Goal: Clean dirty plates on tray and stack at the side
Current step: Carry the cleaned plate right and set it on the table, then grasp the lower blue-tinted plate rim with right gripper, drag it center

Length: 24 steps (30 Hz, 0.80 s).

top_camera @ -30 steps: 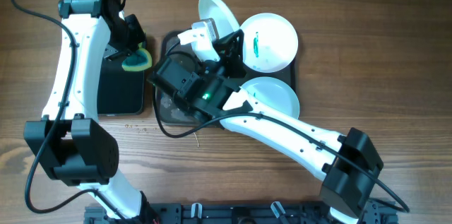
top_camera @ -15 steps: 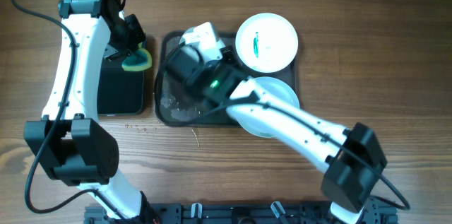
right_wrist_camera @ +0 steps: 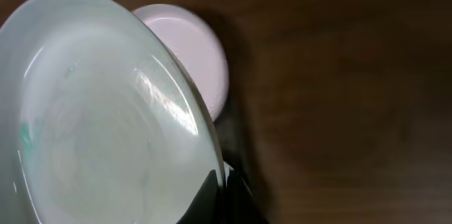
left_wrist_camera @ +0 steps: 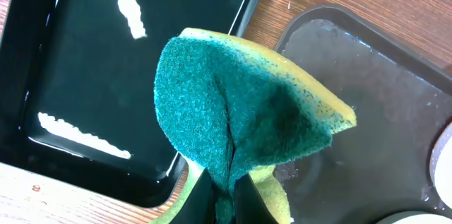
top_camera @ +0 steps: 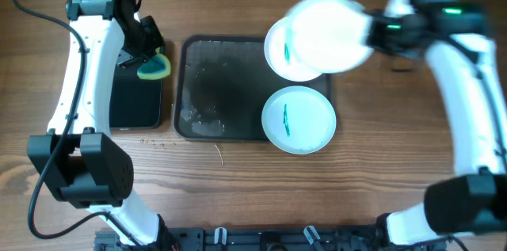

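Note:
The spot on the bare wood alongside (top_camera: 374, 87) is empty. My right gripper will next carry its plate clear of the tray, then back and down there, and let it go.
My right gripper (top_camera: 374, 36) is shut on the rim of a white plate (top_camera: 326, 33), held tilted and motion-blurred above the table right of the tray. In the right wrist view the plate (right_wrist_camera: 106, 111) fills the left, with a faint teal trace at its left edge, and the fingers (right_wrist_camera: 224, 181) pinch its rim. A second plate (top_camera: 274, 51) lies on the dark grey tray's (top_camera: 222, 61) far right corner, partly hidden by the held one. A third pale plate (top_camera: 299, 119) with a teal smear overhangs the tray's near right corner. My left gripper (top_camera: 147, 62) is shut on a green-yellow sponge (left_wrist_camera: 240, 118).
A glossy black tray (top_camera: 135, 100) sits left of the grey tray; it also shows in the left wrist view (left_wrist_camera: 106, 75), below the sponge. The grey tray's surface (left_wrist_camera: 374, 111) looks wet. Bare wood table (top_camera: 380, 164) lies to the right.
My right arm has swung from over the grey tray up and to the right, carrying the white plate with it. The left arm and sponge have not moved.

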{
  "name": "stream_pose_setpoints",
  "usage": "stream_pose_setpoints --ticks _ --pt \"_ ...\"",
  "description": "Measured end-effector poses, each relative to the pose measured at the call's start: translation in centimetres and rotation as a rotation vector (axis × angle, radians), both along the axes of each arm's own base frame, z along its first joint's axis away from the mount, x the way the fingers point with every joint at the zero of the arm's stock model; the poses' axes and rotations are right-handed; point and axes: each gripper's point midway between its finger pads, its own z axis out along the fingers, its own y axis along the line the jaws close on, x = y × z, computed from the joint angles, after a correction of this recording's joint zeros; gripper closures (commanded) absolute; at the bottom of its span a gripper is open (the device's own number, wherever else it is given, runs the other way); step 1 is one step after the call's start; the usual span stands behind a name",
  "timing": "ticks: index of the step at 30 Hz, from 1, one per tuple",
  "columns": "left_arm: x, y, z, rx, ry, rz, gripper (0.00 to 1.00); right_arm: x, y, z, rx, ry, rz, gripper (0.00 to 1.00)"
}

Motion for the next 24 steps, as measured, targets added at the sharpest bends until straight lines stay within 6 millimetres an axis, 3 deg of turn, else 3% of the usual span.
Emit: stream_pose_setpoints --ticks 4,8,13,22,24 --pt "0.0 -0.3 0.0 0.0 0.0 -0.007 0.96 -1.5 -6.8 -0.9 -0.009 0.046 -0.166 0.96" --pt "0.0 -0.5 0.0 0.0 0.0 -0.012 0.96 -3.4 -11.6 -5.9 -0.007 0.114 -0.297 0.96" --pt "0.0 -0.5 0.0 0.0 0.0 -0.012 0.96 -5.0 -12.4 -11.9 -0.005 0.162 -0.319 0.96" --pt "0.0 -0.5 0.0 0.0 0.0 -0.012 0.96 -5.3 -12.9 -17.2 -0.052 0.108 -0.338 0.95" --pt "0.0 -0.5 0.0 0.0 0.0 -0.012 0.96 -5.7 -13.0 -18.0 -0.065 0.109 -0.347 0.88"
